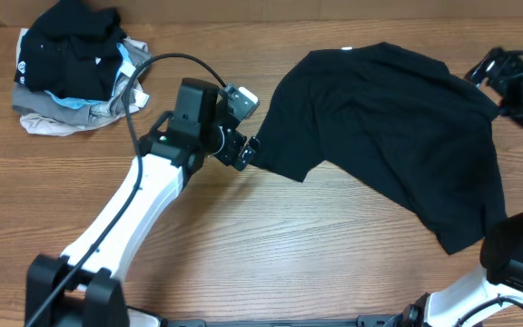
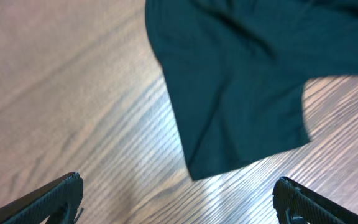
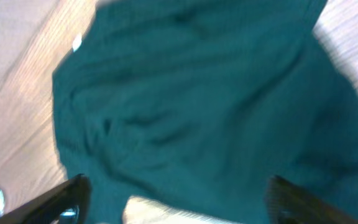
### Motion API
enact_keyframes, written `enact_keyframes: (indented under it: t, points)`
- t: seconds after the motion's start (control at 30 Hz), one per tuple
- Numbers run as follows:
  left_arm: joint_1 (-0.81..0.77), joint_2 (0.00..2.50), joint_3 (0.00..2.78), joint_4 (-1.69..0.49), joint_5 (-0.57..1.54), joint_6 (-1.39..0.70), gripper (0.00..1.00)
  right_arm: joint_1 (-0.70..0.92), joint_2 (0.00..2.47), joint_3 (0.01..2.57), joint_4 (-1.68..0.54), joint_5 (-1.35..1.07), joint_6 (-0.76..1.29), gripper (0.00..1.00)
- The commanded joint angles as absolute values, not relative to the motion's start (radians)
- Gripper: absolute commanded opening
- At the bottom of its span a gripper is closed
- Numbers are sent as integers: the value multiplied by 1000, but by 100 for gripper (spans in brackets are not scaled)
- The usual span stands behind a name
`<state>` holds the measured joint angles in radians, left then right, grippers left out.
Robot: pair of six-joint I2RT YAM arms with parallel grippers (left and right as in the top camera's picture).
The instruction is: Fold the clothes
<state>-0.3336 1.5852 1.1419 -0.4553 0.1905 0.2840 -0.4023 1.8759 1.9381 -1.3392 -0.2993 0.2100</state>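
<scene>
I will move my left gripper down and to its right in the overhead view, onto the sleeve's hem corner [image 1: 257, 163] [image 2: 194, 173], which is below it on that side.
A dark teal T-shirt [image 1: 389, 127] lies spread and rumpled on the wooden table, right of centre. My left gripper [image 1: 246, 154] is open at the shirt's left sleeve edge. In the left wrist view the sleeve [image 2: 241, 87] lies ahead of the open fingers [image 2: 179, 199], apart from them. My right gripper [image 1: 490, 74] is at the shirt's far right edge. In the right wrist view it hangs open [image 3: 176, 202] over the dark cloth [image 3: 197, 106], holding nothing; that view is blurred.
A pile of other clothes [image 1: 75, 68], black on top with grey and light blue beneath, sits at the back left corner. Bare wood table [image 1: 289, 245] lies in front of the shirt.
</scene>
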Motion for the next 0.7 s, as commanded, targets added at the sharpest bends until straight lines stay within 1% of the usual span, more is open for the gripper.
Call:
enact_keyframes:
  t: [0.0, 0.03, 0.1, 0.2, 0.27, 0.3, 0.33, 0.47, 0.57, 0.67]
  points:
    - [-334, 1692, 1160, -465, 157, 255, 96, -373, 1864, 1945, -1397, -340, 208, 87]
    - [-334, 1737, 1160, -464, 158, 244, 93, -356, 1864, 1945, -1415, -296, 219, 84]
    - [-339, 1775, 1160, -463, 158, 226, 93, -337, 1864, 1945, -1438, -247, 250, 82]
    - [-341, 1813, 1160, -455, 158, 196, 92, -297, 1862, 1945, -1463, -142, 316, 77]
    - [-341, 1822, 1160, -454, 157, 163, 92, -251, 1850, 1945, -1489, -36, 381, 72]
    - [-341, 1824, 1160, -458, 158, 139, 92, -227, 1842, 1945, -1503, 12, 412, 71]
    - [-342, 1823, 1161, -468, 163, 95, 92, -162, 1816, 1945, -1538, 116, 478, 71]
    - [-348, 1824, 1161, -471, 237, 39, 90, -29, 1757, 1945, -1593, 196, 546, 73]
    - [-361, 1824, 1161, -476, 229, 19, 88, 30, 1711, 1945, -1626, 210, 589, 74]
    - [-381, 1824, 1161, -487, 197, 19, 87, 52, 1661, 1945, -1639, 209, 607, 75]
